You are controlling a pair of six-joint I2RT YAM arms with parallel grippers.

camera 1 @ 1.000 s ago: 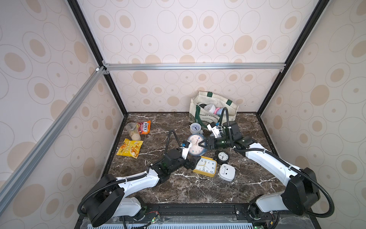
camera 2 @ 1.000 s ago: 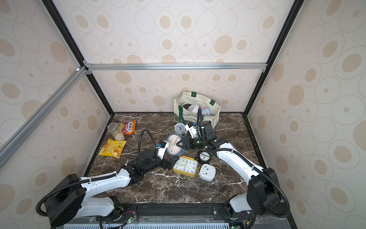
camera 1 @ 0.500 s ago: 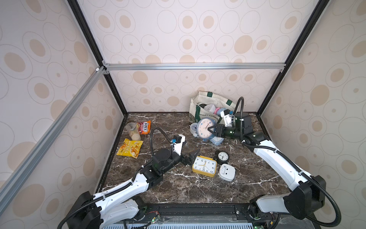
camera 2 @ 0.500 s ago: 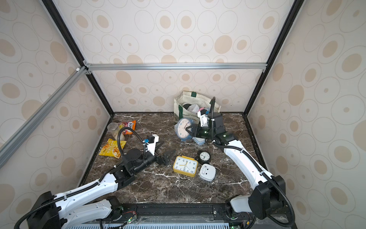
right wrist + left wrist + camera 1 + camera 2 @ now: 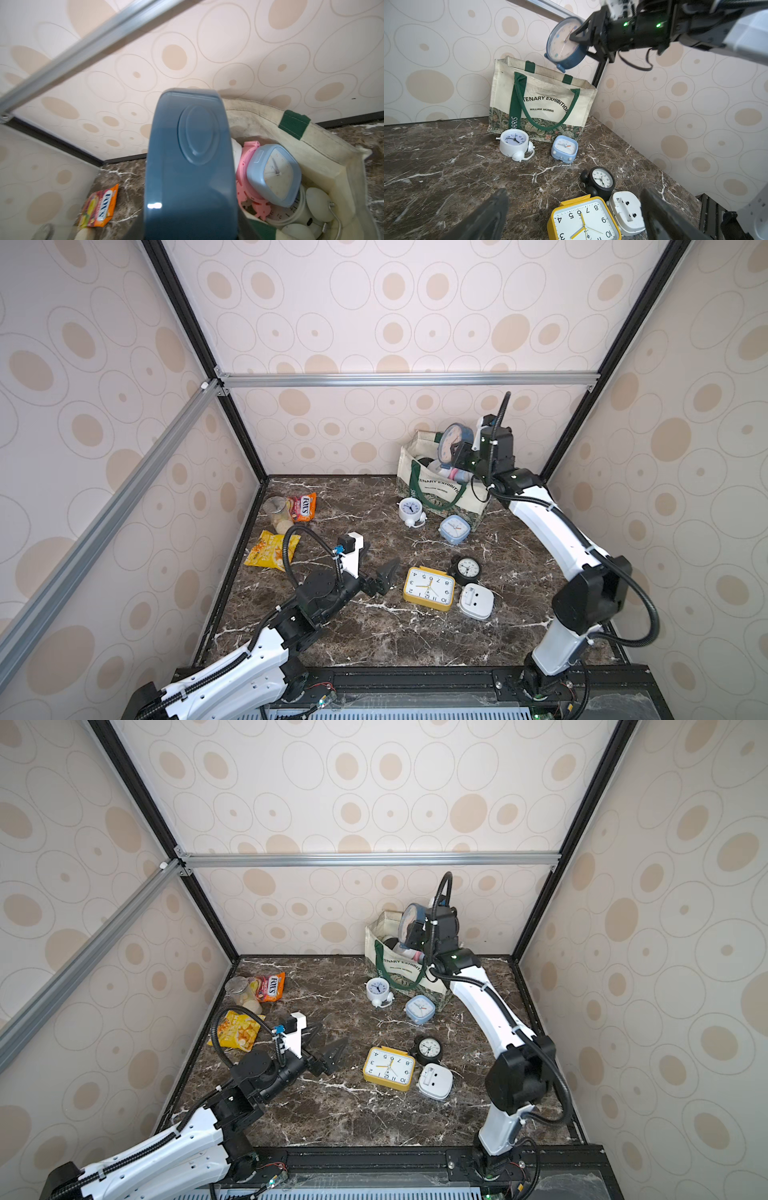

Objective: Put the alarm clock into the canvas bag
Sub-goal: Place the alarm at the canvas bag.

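My right gripper still holds the clock above the bag's rim, so next it will go down into the bag's opening, over the light-blue clock (image 5: 462,475) (image 5: 274,174), and let go there.
A round dark-blue alarm clock (image 5: 451,443) (image 5: 409,923) (image 5: 564,43) hangs in the air just above the open mouth of the canvas bag (image 5: 432,489) (image 5: 397,969) (image 5: 546,99). My right gripper (image 5: 459,450) (image 5: 417,932) is shut on its rim. In the right wrist view the clock's blue top edge (image 5: 191,166) hides the fingers, and the bag's cream rim (image 5: 324,149) lies beyond it. My left gripper (image 5: 376,562) (image 5: 326,1040) (image 5: 574,218) stands open and empty, low over the marble beside a yellow clock (image 5: 429,588).
The bag holds a light-blue clock (image 5: 274,174), a pink one (image 5: 247,166) and a white one. In front of it stand a white bell clock (image 5: 410,510) and a pale-blue square clock (image 5: 454,529). A black clock (image 5: 468,570) and a white clock (image 5: 477,601) lie nearer. Snack packets (image 5: 302,507) (image 5: 270,549) and a jar (image 5: 276,514) sit at the left.
My right arm has carried the blue clock from mid-table up and back to above the bag. My left arm has drawn back toward the front left, staying open.
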